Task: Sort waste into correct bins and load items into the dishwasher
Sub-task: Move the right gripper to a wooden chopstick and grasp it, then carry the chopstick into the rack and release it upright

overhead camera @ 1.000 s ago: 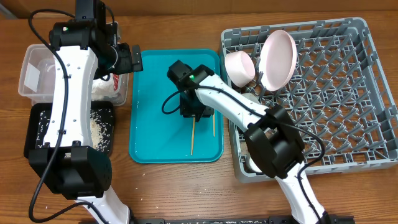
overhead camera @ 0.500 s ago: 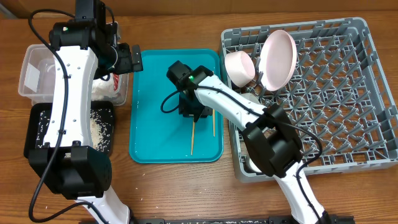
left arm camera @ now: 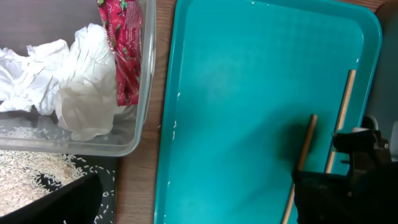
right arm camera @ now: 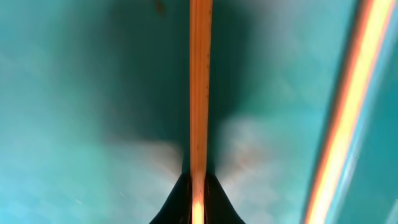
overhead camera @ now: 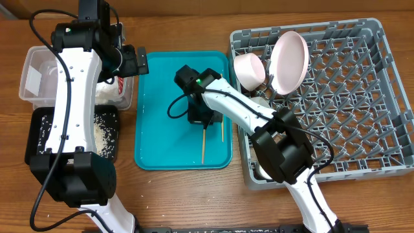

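I should next raise my right gripper to clear the rack's side, move it across and then down to the rack's empty wires by the round white dish, and release the chopstick.
My right gripper (overhead camera: 202,119) is down on the teal tray (overhead camera: 162,129) and shut on one wooden chopstick (overhead camera: 202,146). In the right wrist view that chopstick (right arm camera: 200,87) runs straight out from between the closed jaws (right arm camera: 199,199). The second chopstick (overhead camera: 222,129) lies beside it (right arm camera: 348,106). My left gripper (overhead camera: 140,61) is open and empty, hovering by the clear tub (overhead camera: 32,77). The tub holds white tissue (left arm camera: 74,87) and the red wrapper (left arm camera: 124,50). Rice scraps (overhead camera: 100,133) lie in the black tray (overhead camera: 39,139).
The grey dish rack (overhead camera: 362,97) stands at the right with a pale pink bowl (overhead camera: 249,70) and a round pale pink dish (overhead camera: 288,59) on edge at its back left. The right arm reaches across the rack's left wall.
The gripped chopstick and my right gripper have shifted slightly toward the tray's near right. The left arm has not moved.
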Controlling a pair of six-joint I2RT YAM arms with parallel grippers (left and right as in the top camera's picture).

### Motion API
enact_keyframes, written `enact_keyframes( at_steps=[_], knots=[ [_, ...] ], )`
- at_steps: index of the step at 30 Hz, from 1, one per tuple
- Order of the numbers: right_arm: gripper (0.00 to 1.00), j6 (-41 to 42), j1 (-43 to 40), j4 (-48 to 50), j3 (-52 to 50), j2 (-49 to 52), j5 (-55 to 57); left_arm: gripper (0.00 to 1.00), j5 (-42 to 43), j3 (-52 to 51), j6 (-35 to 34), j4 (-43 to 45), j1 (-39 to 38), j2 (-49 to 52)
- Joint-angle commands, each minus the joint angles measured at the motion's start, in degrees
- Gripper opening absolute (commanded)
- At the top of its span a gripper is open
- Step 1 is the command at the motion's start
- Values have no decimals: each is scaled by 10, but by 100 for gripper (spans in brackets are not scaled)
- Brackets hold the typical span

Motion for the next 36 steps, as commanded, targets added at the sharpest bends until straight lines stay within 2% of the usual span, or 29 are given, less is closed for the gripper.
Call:
enact_keyframes(
  at_steps=[1, 13, 20, 30, 36],
  knots=[
    [4, -28, -1, -33, 37, 9, -10, 100, -3, 11, 3, 2, 1, -1],
    [4, -148, -4, -203, 221, -91, 12, 100, -3, 11, 3, 2, 1, -1],
    [4, -160, -33, -278, 223, -161, 108, 100, -3, 11, 3, 2, 1, -1],
    [4, -184, -105, -278, 216, -240, 90, 100, -3, 11, 3, 2, 1, -1],
    [4, -186, -151, -278, 160, -314, 91, 100, -3, 11, 3, 2, 1, -1]
  ],
)
